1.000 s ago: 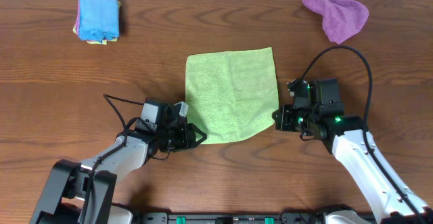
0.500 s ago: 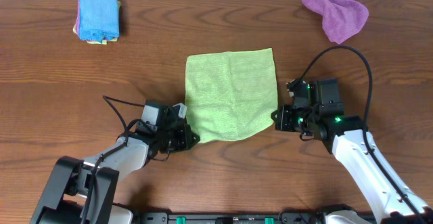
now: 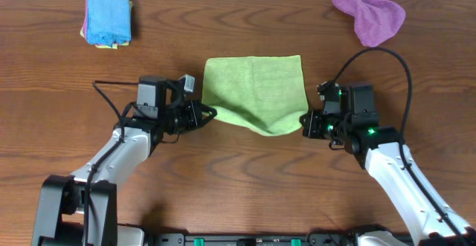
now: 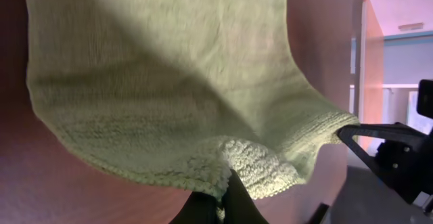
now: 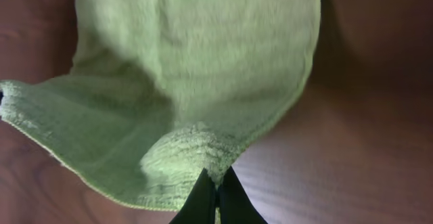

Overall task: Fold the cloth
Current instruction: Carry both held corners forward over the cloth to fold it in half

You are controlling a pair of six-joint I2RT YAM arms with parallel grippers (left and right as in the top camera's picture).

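The cloth's far half lies flat outward, so my left gripper should next move its pinched cloth corner outward and down and release it short of the cloth's far edge (image 3: 210,61).
A light green cloth (image 3: 256,90) lies at the table's middle, its near edge lifted and sagging between my two grippers. My left gripper (image 3: 206,114) is shut on the cloth's near left corner. In the left wrist view (image 4: 220,207) the cloth (image 4: 162,82) hangs from the pinched corner. My right gripper (image 3: 306,123) is shut on the near right corner. In the right wrist view (image 5: 216,200) the cloth (image 5: 196,68) stretches away from the pinched fingertips.
A folded blue cloth on a small stack (image 3: 108,20) sits at the far left. A crumpled purple cloth (image 3: 370,15) lies at the far right. The table is dark brown wood (image 3: 245,179).
My left gripper has lifted the cloth's near left corner and carried it up and away from me. The cloth's near edge has risen off the table. My right gripper has barely moved.
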